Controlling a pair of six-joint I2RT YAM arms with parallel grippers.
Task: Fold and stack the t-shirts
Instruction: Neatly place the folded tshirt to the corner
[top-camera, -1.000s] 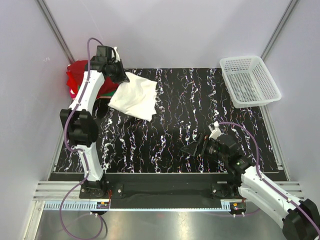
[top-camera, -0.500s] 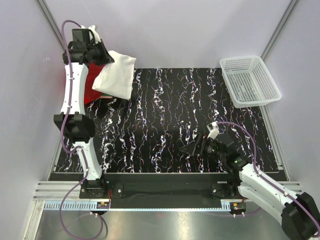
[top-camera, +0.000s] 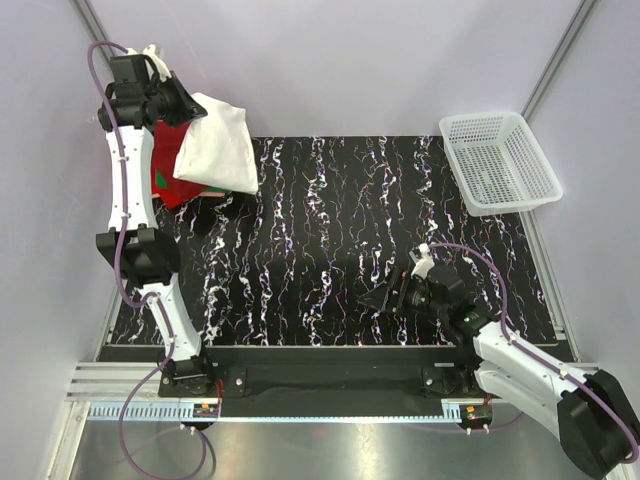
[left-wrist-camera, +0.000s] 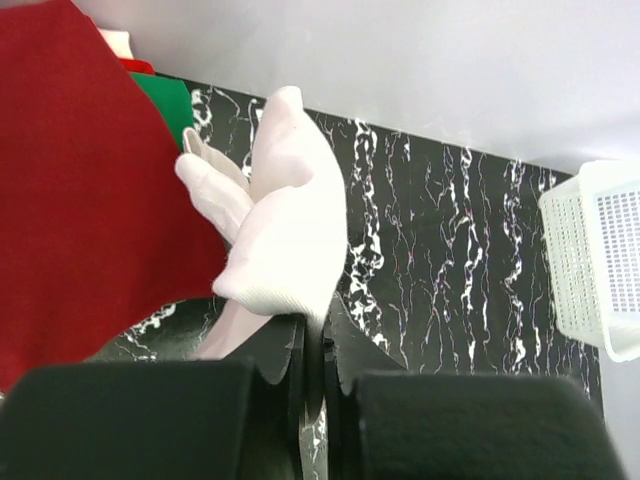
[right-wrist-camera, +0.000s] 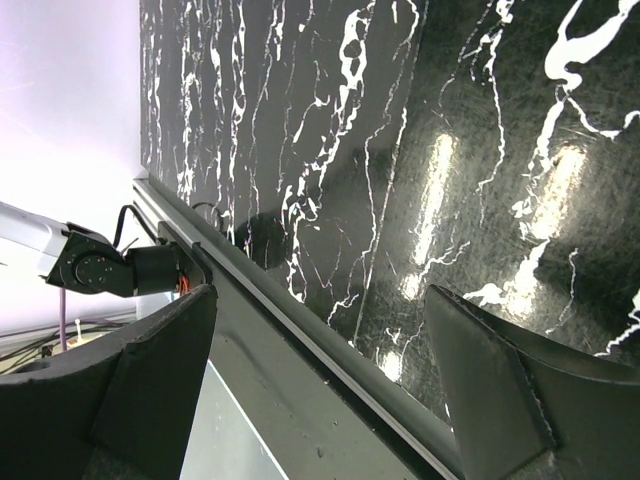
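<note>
I need to lower the overhanging white t-shirt next with my left gripper, to the gripper's left in the top view, and let go of it, because the red t-shirt (top-camera: 170, 178) (left-wrist-camera: 80, 190) is below there.
The folded white t-shirt (top-camera: 216, 148) hangs in the air at the table's far left, pinched at one corner by my left gripper (top-camera: 183, 103), which is raised high and shut on it. In the left wrist view the white t-shirt (left-wrist-camera: 285, 235) droops from the closed jaws of the left gripper (left-wrist-camera: 318, 335). Below it lies the dark red t-shirt (left-wrist-camera: 80, 190), with a green t-shirt (left-wrist-camera: 170, 100) edge peeking out behind; from above the red t-shirt (top-camera: 170, 178) shows partly under the white one. My right gripper (top-camera: 384, 298) rests low near the front, open and empty, as the right gripper (right-wrist-camera: 330, 370) in its own view confirms.
A white mesh basket (top-camera: 500, 160) stands at the far right corner, and also shows in the left wrist view as the basket (left-wrist-camera: 600, 265). The black marbled table (top-camera: 340, 230) lies between the arms. The front rail (right-wrist-camera: 300, 340) runs under the right gripper.
My left arm has lifted the white t-shirt up and to the far left, from over the table to above the red stack. The right arm has barely shifted.
</note>
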